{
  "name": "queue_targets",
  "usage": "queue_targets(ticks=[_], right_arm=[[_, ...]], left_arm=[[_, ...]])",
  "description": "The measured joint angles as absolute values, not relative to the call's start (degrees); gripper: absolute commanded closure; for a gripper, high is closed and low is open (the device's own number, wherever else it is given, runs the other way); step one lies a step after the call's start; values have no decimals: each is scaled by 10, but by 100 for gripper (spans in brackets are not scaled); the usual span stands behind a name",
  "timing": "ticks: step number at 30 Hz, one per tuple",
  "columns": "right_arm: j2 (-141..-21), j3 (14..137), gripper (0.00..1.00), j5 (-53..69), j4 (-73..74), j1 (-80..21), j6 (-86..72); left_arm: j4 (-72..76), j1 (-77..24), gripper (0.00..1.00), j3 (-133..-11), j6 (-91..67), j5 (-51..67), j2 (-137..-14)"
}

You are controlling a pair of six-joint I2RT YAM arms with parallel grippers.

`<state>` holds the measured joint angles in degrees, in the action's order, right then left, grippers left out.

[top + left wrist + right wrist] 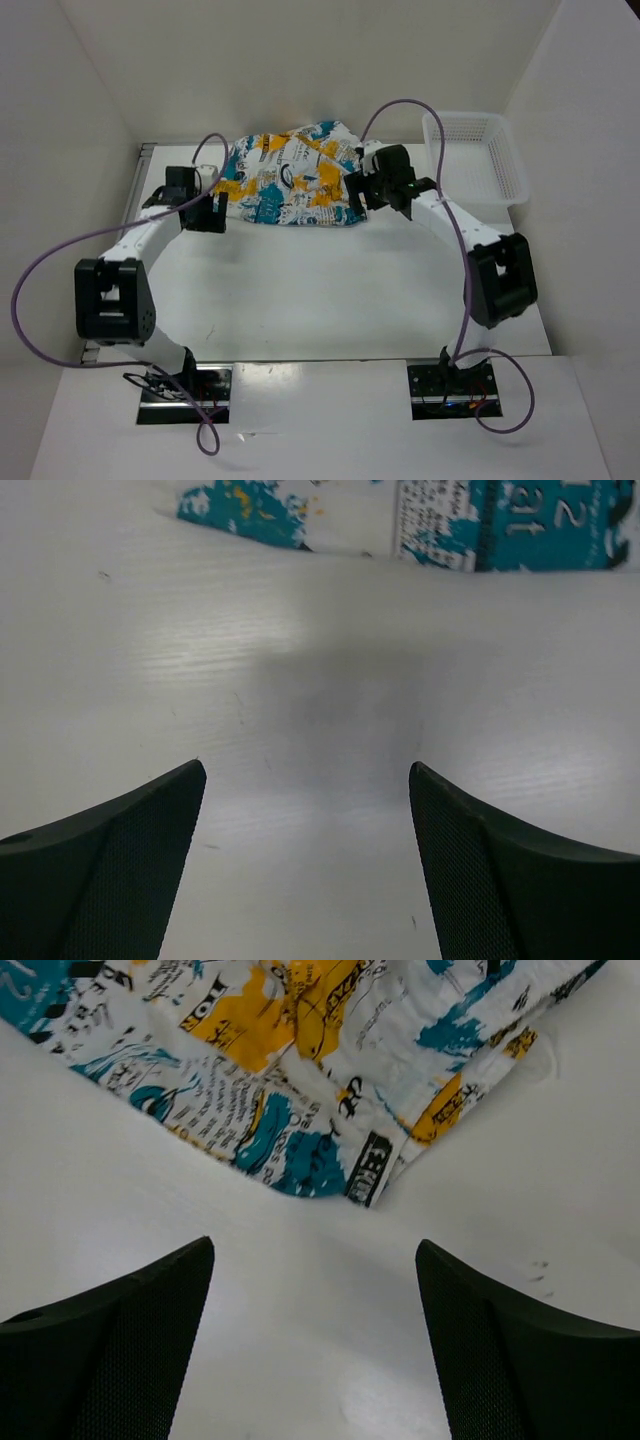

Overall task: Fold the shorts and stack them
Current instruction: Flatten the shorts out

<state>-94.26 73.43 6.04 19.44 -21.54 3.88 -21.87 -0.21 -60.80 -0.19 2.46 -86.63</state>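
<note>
I need to move my left gripper outward and down next until its open fingers are around the near corner of the shorts on its side, because there is only bare table between them.
The shorts (290, 178), white with teal, yellow and black print, lie folded at the back of the table between the two arms. In the left wrist view their near edge (500, 530) runs along the top of the frame. The right wrist view shows a corner of them (300, 1090) pointing toward the camera. My left gripper (210, 212) hangs at their left edge and is open (305, 775) over bare table. My right gripper (362, 192) is at their right edge, also open (312, 1250), with nothing between its fingers. Neither gripper touches the fabric.
A white plastic mesh basket (500, 160) stands at the back right, beside the right arm. White walls close in the table on the left, back and right. Purple cables loop off both arms.
</note>
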Motion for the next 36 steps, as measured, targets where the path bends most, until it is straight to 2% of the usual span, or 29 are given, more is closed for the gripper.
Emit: queue_targets(ticks=[9,16,20,22,27,28,29,31,32,33,35,36], right_arm=[[-1132,832,13,19,164,-224,93],[-1169,846,13,-18,162,-220,36],[-1169,848,13,-31,163,-219,-27],[-1169,846,13,-32,165,-218,-58],[-1171,825,13,-14,167,-213,-101],[-1173,821,13,-10,167,-213,-107],[-1176,819,16,-6,168,-213,-109],[-1184,817,34,3,163,-211,-110],[-1184,817,43,10,161,-210,-110],[-1186,817,65,13,161,-209,-112],[-1188,817,85,24,158,-207,-114],[-1189,817,99,27,157,-206,-114]], left_arm=[[-211,37,7,-806,-2,70,-1078],[-205,39,7,-854,-2,63,-1179],[-193,43,8,-863,-1,50,-1197],[-187,44,11,-864,-2,45,-1203],[-180,44,28,-881,-1,36,-1218],[-179,44,39,-883,-1,36,-1220],[-178,44,46,-885,-3,36,-1221],[-174,44,60,-885,0,36,-1223],[-173,44,73,-885,-1,36,-1224],[-171,45,80,-886,2,39,-1225],[-170,45,94,-887,-3,50,-1225],[-171,44,100,-888,-3,56,-1225]])
